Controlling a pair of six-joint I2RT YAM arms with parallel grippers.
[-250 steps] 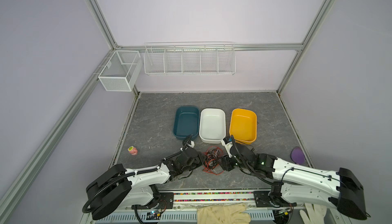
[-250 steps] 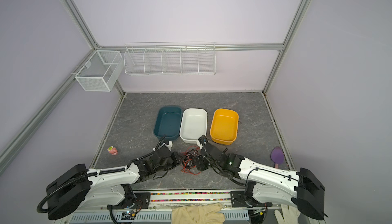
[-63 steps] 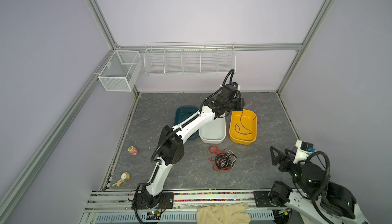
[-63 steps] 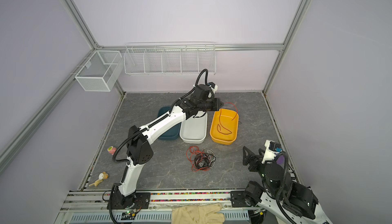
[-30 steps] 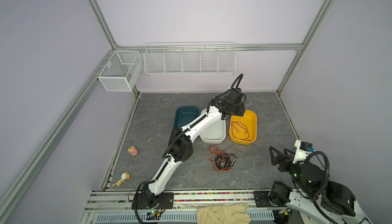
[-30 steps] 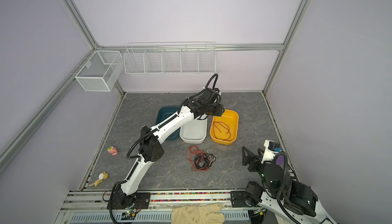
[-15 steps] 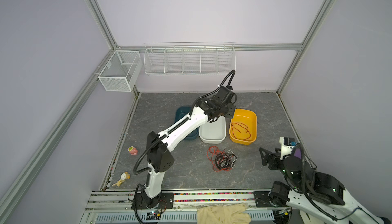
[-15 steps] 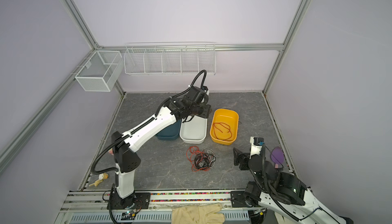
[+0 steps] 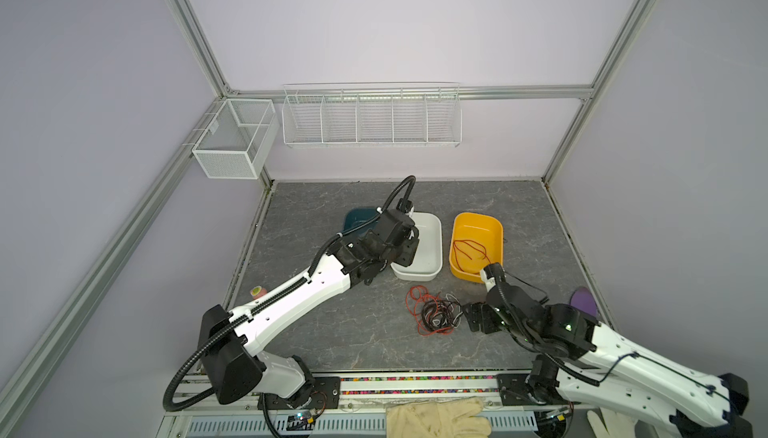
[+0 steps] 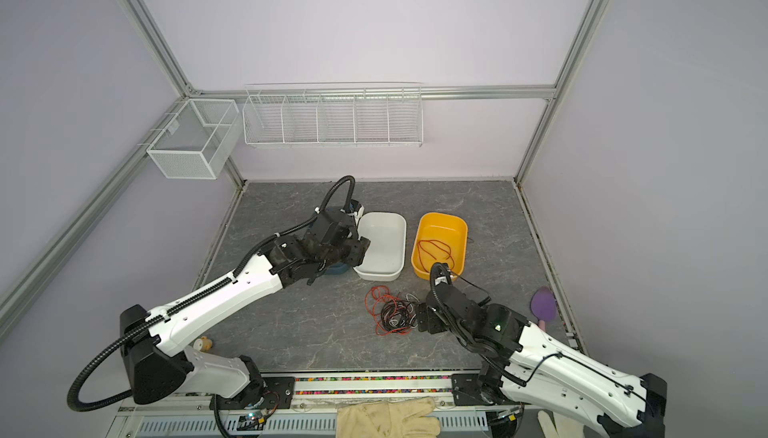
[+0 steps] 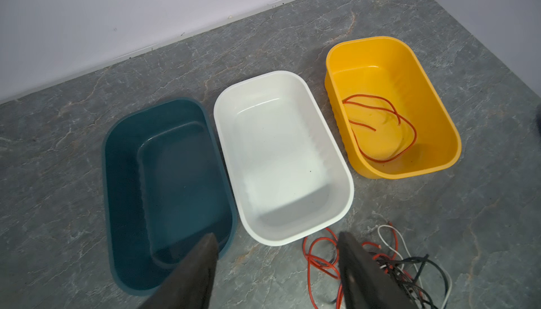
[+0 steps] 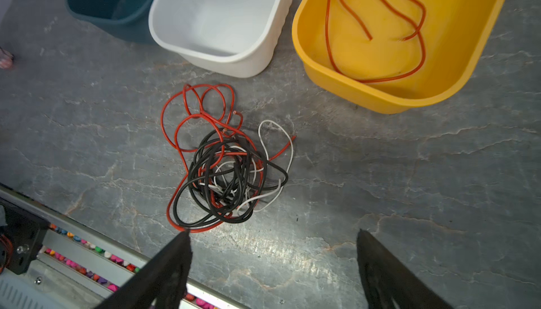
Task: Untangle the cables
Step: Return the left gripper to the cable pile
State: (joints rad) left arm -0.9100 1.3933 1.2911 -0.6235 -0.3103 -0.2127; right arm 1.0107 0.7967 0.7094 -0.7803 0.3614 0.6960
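My open right gripper will go down and in toward the tangle next, onto the black cable strands, because they lie looped around the red and white ones.
The cables [image 9: 434, 311] [image 10: 392, 309] lie as a tangle of red, black and white strands on the grey floor in front of the bins, seen close in the right wrist view [image 12: 225, 170]. A single red cable [image 9: 469, 249] [image 12: 374, 29] [image 11: 380, 129] lies loose in the yellow bin [image 9: 478, 218] [image 10: 442, 216]. My left gripper [image 9: 409, 249] [image 10: 359, 249] [image 11: 276, 235] hangs open and empty over the near left edge of the white bin [image 9: 432, 240]. My right gripper [image 9: 473, 317] [image 10: 428, 317] [image 12: 272, 232] is open and empty, just right of the tangle.
A teal bin [image 11: 164, 175] stands left of the white bin [image 11: 278, 152]. A purple object [image 9: 582, 299] lies at the right edge, a small pink object [image 9: 257, 292] at the left, a glove [image 9: 436, 417] on the front rail. Wire baskets [image 9: 370, 124] hang on the back wall.
My left arm has drawn back from the yellow bin toward the white and teal bins, its jaws wider, leaving the red cable in the bin. My right arm has swung in beside the tangle.
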